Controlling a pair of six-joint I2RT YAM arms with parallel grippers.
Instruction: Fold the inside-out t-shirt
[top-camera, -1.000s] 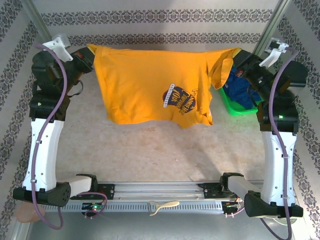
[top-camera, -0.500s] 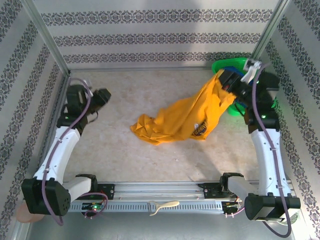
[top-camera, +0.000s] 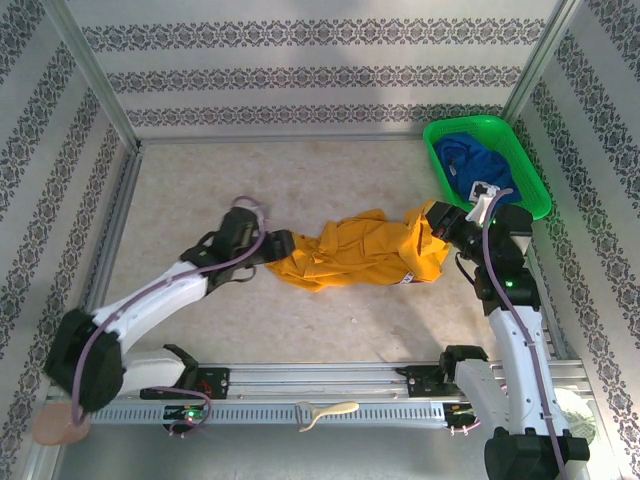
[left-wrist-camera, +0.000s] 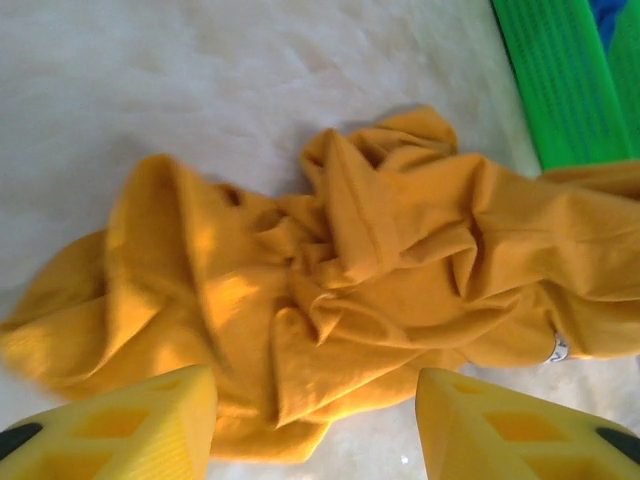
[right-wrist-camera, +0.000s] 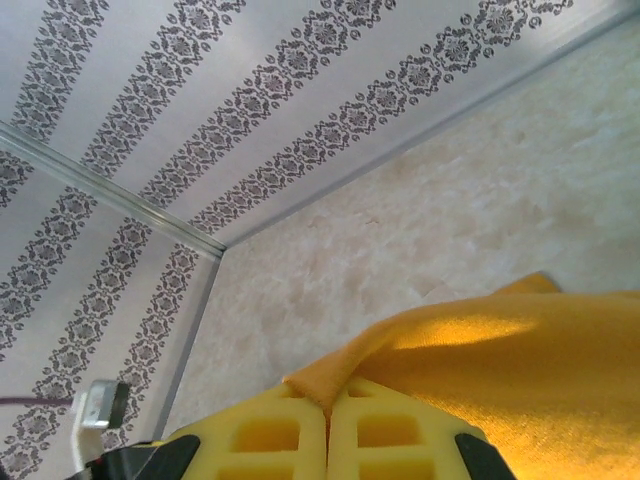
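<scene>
I should next bring my left gripper outward over the heap toward the basket and down onto the raised flap at the heap's far edge (top-camera: 333, 230) (left-wrist-camera: 330, 155), because it stands up beside bare tabletop.
The inside-out t-shirt (top-camera: 360, 250) lies crumpled in a wrinkled orange-yellow heap on the table, right of centre. My left gripper (top-camera: 283, 245) is low at the heap's left end. In the left wrist view its yellow fingers (left-wrist-camera: 130, 425) stand well apart, open, with the t-shirt (left-wrist-camera: 340, 270) lying just beyond them and nothing pinched. My right gripper (top-camera: 432, 222) is at the heap's right end. In the right wrist view that gripper (right-wrist-camera: 327, 410) is shut on an edge of the t-shirt (right-wrist-camera: 500, 370), which drapes off to the right.
A green basket (top-camera: 515, 150) with a dark blue garment (top-camera: 468, 160) in it stands at the back right corner, close behind the right arm; its wall (left-wrist-camera: 565, 80) also shows top right in the left wrist view. Patterned walls enclose the table. Bare tabletop (top-camera: 200, 180) lies back left.
The shirt hung spread between both raised grippers; the left let go and opened. The right lowered the shirt into a heap, and the left arm swung in to its left end.
</scene>
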